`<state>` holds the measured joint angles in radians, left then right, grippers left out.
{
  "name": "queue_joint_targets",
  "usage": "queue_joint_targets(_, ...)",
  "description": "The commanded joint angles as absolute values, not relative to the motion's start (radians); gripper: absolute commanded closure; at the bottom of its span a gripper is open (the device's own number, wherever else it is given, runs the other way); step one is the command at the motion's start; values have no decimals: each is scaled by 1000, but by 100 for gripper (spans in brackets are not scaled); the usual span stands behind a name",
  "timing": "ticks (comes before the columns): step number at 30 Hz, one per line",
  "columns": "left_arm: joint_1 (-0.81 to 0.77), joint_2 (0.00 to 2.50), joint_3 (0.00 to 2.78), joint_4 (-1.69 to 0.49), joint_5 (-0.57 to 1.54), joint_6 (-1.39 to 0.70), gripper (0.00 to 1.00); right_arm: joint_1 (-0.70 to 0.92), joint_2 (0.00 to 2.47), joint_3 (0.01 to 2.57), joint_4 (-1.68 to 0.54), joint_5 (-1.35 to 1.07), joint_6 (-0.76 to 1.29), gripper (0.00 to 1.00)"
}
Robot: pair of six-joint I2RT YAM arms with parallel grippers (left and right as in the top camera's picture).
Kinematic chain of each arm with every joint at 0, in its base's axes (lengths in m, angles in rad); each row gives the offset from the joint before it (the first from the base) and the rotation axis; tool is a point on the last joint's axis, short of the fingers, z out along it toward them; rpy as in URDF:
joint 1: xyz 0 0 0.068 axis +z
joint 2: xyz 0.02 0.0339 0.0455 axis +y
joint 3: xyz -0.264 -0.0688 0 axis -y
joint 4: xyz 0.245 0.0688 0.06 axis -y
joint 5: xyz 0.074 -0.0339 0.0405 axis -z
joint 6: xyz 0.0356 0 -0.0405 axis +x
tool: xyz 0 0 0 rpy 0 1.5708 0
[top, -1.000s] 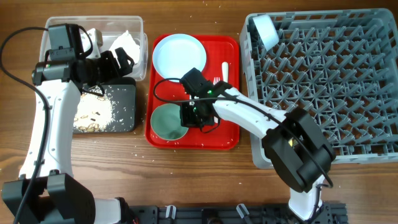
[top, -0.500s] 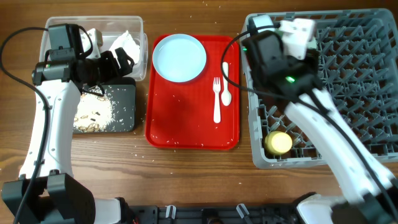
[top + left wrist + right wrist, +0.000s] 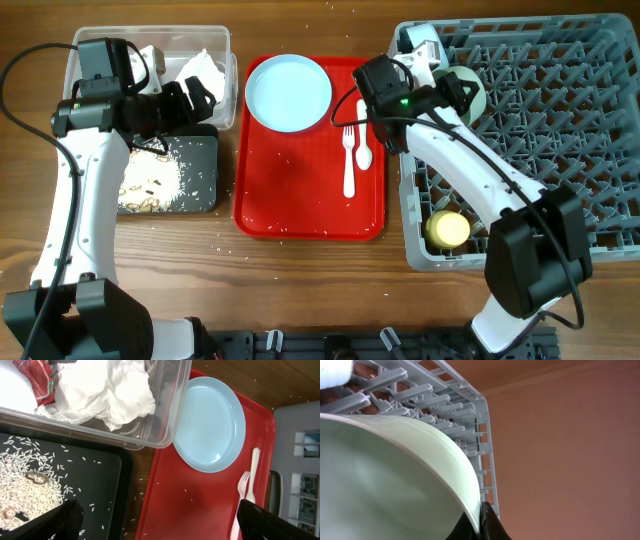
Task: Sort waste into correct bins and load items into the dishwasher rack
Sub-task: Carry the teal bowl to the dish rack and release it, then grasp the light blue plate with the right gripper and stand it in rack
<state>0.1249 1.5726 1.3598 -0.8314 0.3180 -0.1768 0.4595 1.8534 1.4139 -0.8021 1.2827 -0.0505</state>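
Observation:
My right gripper lowers the mint green bowl next, beside the pale blue cup among the rack's wires, since empty rows show past the mint green bowl's rim.
My right gripper is shut on the rim of the mint green bowl, held tilted over the back left of the grey dishwasher rack. In the right wrist view the bowl fills the lower left of the frame, pinched at its edge. A pale blue cup stands in the rack's back left corner and a yellow cup at its front left. The pale blue plate, fork and spoon lie on the red tray. My left gripper is open and empty.
The clear tub holds the white napkin and red wrapper. The black tray in front of it holds rice scraps. Loose grains lie on the wood around the trays.
My right gripper has lifted the mint green bowl off the red tray and carried it to the rack's back left. The left arm has not moved.

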Motion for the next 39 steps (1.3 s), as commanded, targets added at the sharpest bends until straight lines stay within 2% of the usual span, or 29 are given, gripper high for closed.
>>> queue_joint_targets(1,129,1567,1367,-831,313,-158,0,411,1875,1415,-798,1276,-53,96)
queue_joint_targets(5,129,1567,1367,-831,313,-158,0,406,1875,1415,-818,1065,-65,95)
queue_joint_targets(9,128,1567,1367,-831,313,-158,0,406,1875,1415,-891,1040,-104,92)
queue_joint_targets(13,129,1567,1367,-831,313,-158,0,441,1875,1415,-886,1037,-106,75)
queue_joint_targets(14,129,1567,1367,-831,313,-158,0,461,1875,1415,-886,1037,-106,69)
queue_joint_targets(16,129,1567,1367,-831,313,-158,0,488,1875,1415,-886,1036,-105,48)
queue_joint_targets(17,129,1567,1367,-831,313,-158,0,498,1874,1415,-884,1036,-99,34)
queue_joint_targets(18,129,1567,1367,-831,313,-158,0,507,1871,1418,-878,1036,-70,6)
queue_joint_targets(19,129,1567,1367,-831,313,-158,0,508,1865,1428,-878,1010,-52,0)
queue_joint_targets(24,129,1567,1367,-831,313,-158,0,506,1785,1515,-878,759,-51,0)
queue_joint_targets(28,129,1567,1367,-831,313,-158,0,507,1677,1534,-810,143,-50,0)
queue_joint_targets(29,129,1567,1367,-831,313,-158,0,506,1680,1529,-745,-46,-14,3)
queue_joint_targets(30,129,1567,1367,-831,313,-158,0,506,1702,1508,-645,-120,130,16)
queue_joint_targets(32,129,1567,1367,-831,313,-158,0,508,1745,1465,-503,-121,280,28)
queue_joint_targets(33,129,1567,1367,-831,313,-158,0,508,1794,1448,-413,-93,408,37)
queue_joint_targets(37,128,1567,1367,-831,313,-158,0,508,1979,1448,-311,-1,785,43)
queue_joint_targets(39,129,1567,1367,-831,313,-158,0,508,2059,1448,-295,-10,851,46)
